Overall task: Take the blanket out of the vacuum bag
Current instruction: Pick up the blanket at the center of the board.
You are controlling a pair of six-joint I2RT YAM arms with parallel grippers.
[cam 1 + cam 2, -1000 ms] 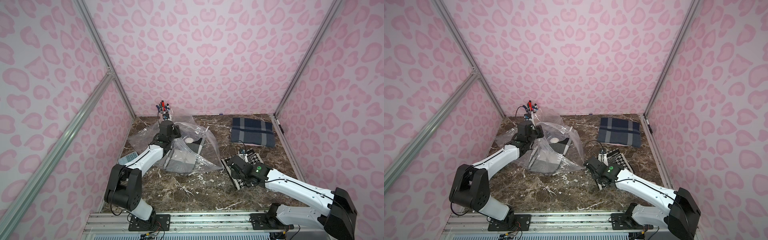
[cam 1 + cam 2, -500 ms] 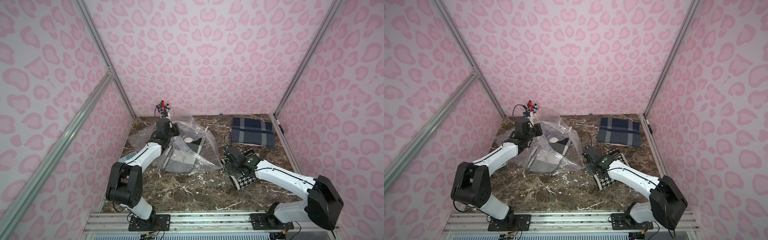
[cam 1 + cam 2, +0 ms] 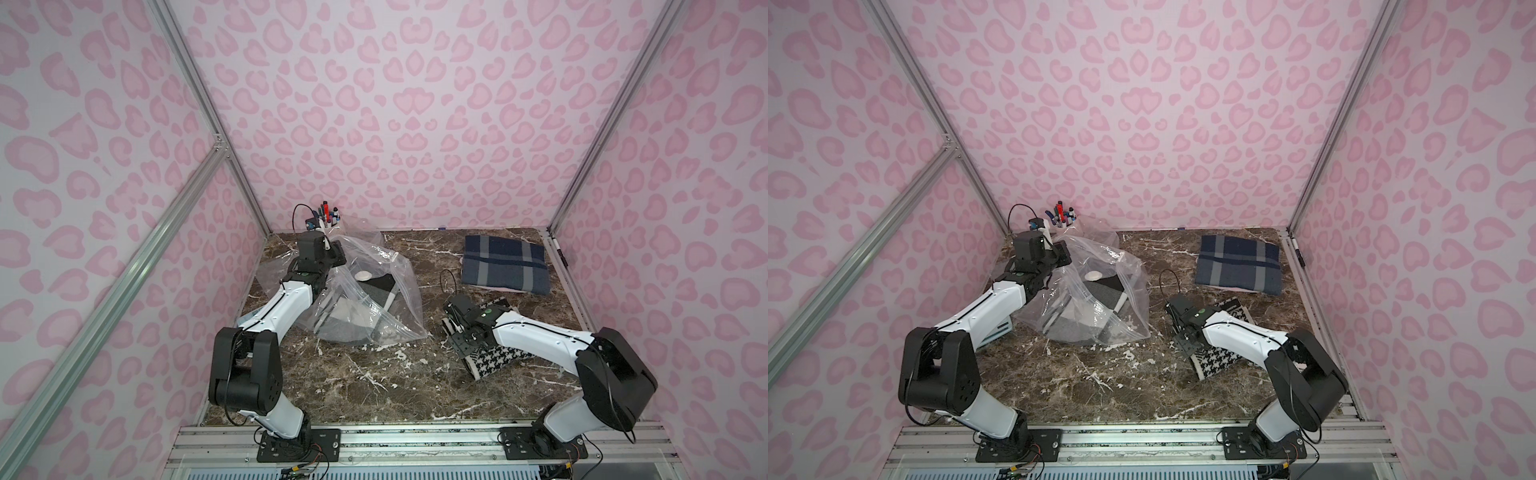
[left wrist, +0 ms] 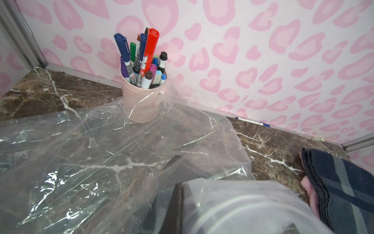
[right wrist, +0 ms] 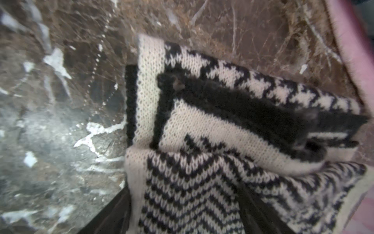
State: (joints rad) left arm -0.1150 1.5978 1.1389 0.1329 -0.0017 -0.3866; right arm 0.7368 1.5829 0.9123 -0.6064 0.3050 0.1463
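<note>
The right gripper next lowers its open fingers, already straddling the knit [image 5: 202,121], and closes on it, since the zigzag end of the houndstooth blanket [image 5: 189,197] lies below.
The vacuum bag [image 3: 376,259] is a crinkly clear sack standing like a tent at the table's back left, its white valve disc [image 3: 363,275] facing up. Inside it lies a folded grey blanket [image 3: 351,320] with pale stripes. My left gripper [image 3: 332,251] is at the bag's raised back edge and holds the plastic up. In the left wrist view the bag [image 4: 121,152] veils the jaws. A black-and-white houndstooth blanket [image 3: 496,365] lies on the table outside the bag. My right gripper [image 3: 457,338] hovers open over its left end, fingers [image 5: 113,214] spread either side of the knit [image 5: 202,121].
A pink cup of markers [image 3: 328,216] stands in the back left corner, touching the bag. A folded navy plaid blanket [image 3: 505,266] lies at the back right. A white boxy device [image 3: 994,328] sits under my left forearm. A pen [image 4: 253,121] lies along the back wall.
My right gripper moved back and left along the houndstooth blanket, and its jaws spread wider. My left gripper drew the bag's edge slightly toward the back left corner.
</note>
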